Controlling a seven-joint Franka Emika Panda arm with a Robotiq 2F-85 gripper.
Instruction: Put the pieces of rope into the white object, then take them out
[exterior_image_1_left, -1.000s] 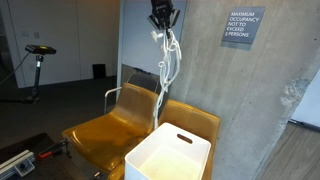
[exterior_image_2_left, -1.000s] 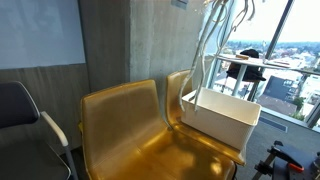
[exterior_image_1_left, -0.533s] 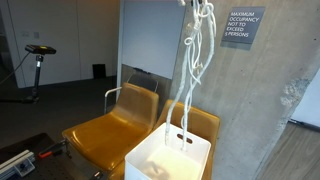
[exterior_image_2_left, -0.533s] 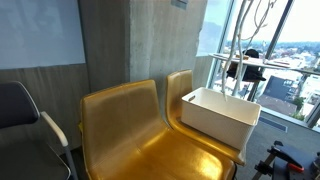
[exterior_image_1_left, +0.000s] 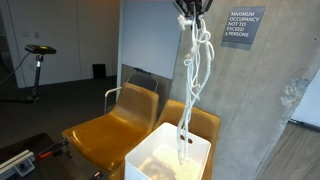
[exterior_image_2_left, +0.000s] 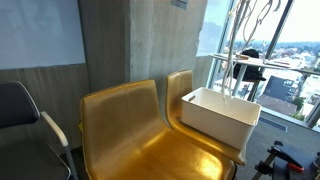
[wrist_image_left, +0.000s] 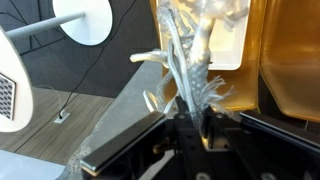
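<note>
The white bin (exterior_image_1_left: 165, 158) (wrist_image_left: 229, 42) is open below my gripper. I should lower my gripper toward the inside of the bin next and release the bundle of white ropes.
My gripper (exterior_image_1_left: 192, 8) is at the top edge of an exterior view, shut on a bundle of white ropes (exterior_image_1_left: 190, 70) that hang straight down. Their lower ends reach into the white bin (exterior_image_1_left: 165, 158) standing on a yellow chair. In the other exterior view the ropes (exterior_image_2_left: 240, 40) hang thin against the window above the bin (exterior_image_2_left: 215, 117); the gripper is out of frame there. In the wrist view the jaws (wrist_image_left: 190, 120) clamp the frayed rope ends (wrist_image_left: 190, 60), with the bin's inside (wrist_image_left: 225, 45) below.
Two yellow chairs (exterior_image_1_left: 105, 130) stand side by side against a concrete wall (exterior_image_1_left: 260, 100) bearing an occupancy sign (exterior_image_1_left: 243, 27). In an exterior view a black chair (exterior_image_2_left: 25, 125) stands beside them, and a window with a table (exterior_image_2_left: 265, 65) lies behind the bin.
The gripper has carried the ropes sideways from beside the bin to over it and higher; the rope ends now hang inside the bin.
</note>
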